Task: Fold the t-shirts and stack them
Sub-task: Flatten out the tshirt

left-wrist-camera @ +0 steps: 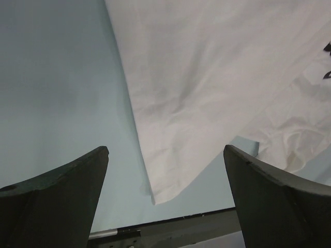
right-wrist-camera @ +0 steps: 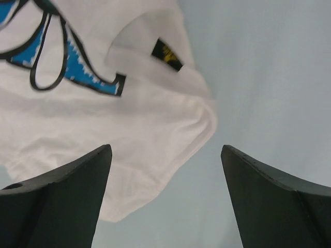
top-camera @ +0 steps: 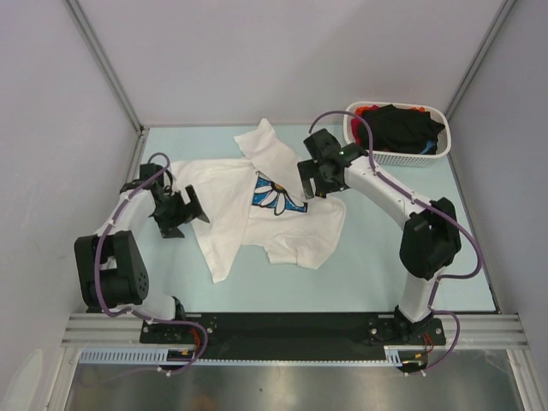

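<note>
The robot's left gripper will go back, to the right in the top view, and down onto the shirt's narrow near corner (top-camera: 219,273) (left-wrist-camera: 162,195), since that corner juts toward the black bar.
A white t-shirt (top-camera: 257,214) with a blue-square daisy print (top-camera: 276,195) lies spread and rumpled on the pale table. My left gripper (top-camera: 190,208) is open and empty at the shirt's left edge; its view shows plain white cloth (left-wrist-camera: 207,88) ending in a corner. My right gripper (top-camera: 310,187) is open and empty above the shirt's right side, by the print. Its view shows the print (right-wrist-camera: 46,57), a tiny dark badge (right-wrist-camera: 166,54) and a folded white edge (right-wrist-camera: 170,124). Black and red shirts (top-camera: 402,127) lie in the basket.
A white perforated plastic basket (top-camera: 390,157) stands at the back right corner. Grey walls enclose the table on the left, back and right. A black rail (top-camera: 291,330) runs along the near edge; it also shows in the left wrist view (left-wrist-camera: 170,227).
</note>
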Motion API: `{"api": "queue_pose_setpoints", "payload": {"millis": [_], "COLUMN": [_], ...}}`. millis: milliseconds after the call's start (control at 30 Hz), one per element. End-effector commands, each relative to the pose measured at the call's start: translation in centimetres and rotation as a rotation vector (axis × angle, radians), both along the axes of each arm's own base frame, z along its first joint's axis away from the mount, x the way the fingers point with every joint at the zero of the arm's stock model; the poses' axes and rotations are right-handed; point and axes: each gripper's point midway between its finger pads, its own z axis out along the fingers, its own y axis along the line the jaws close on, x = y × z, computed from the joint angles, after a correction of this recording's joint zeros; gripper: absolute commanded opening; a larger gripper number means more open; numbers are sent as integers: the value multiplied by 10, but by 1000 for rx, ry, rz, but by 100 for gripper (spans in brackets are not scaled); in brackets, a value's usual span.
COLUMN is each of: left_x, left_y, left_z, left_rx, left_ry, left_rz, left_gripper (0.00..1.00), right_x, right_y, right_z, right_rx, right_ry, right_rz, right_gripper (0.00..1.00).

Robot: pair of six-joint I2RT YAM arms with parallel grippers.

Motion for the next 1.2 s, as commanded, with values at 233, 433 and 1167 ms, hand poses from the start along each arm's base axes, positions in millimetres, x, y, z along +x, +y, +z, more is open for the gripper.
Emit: {"api": "queue_pose_setpoints", "payload": {"millis": [233,433,1167], "left_x": [-84,-112,-127], "left_y": [-40,-57,-96], "left_z": [-21,-39,-81], "left_rx": [-15,27,77], "left_ry": [187,292,487], "left_rz": [-160,-235,-271], "left_gripper": [100,100,28], "right_x": [-136,-179,-166], "right_y": [19,24,65], "right_z": [-46,-60,-127], "right_rx": [249,208,-91], "right_ry": [521,600,552], "right_rz": [76,107,236], "right_gripper": [86,85,68]}}
